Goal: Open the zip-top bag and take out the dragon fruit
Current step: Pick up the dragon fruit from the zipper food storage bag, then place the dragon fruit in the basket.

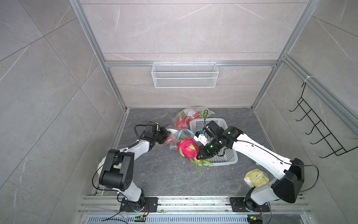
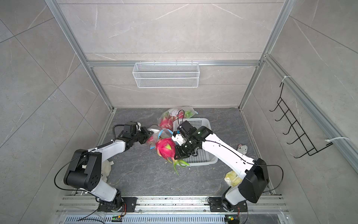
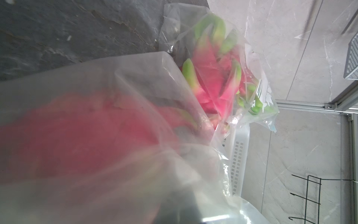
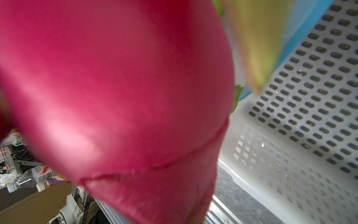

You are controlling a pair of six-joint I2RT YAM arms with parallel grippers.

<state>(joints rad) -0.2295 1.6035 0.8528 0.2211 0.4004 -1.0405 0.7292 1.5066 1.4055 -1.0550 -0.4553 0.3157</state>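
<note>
My right gripper carries the dragon fruit outward and down into the far half of the perforated basket next and releases it, since it is out of the bag.
A clear zip-top bag [image 1: 174, 133] with a blue zip strip lies mid-table, and a pink dragon fruit [image 1: 169, 139] shows through it. My left gripper [image 1: 165, 136] is shut on the bag's plastic. In the left wrist view the bag [image 3: 116, 77] drapes over the lens and hides the jaws, with the fruit [image 3: 77, 135] a blur behind it. My right gripper [image 1: 199, 154] is shut on a bare dragon fruit [image 1: 187, 148], held above the table outside the bag, green tips hanging down. This fruit [image 4: 126, 87] fills the right wrist view. Both top views show the same, with the held fruit [image 2: 164, 148] beside the bag [image 2: 155, 133].
A second clear bag [image 1: 186, 116] holding dragon fruit lies at the back. A white perforated basket [image 1: 217, 122] sits under my right arm. A mesh basket [image 1: 184, 74] hangs on the back wall and a black hook rack [image 1: 321, 131] on the right wall. A yellow packet [image 1: 255, 177] lies near the right base.
</note>
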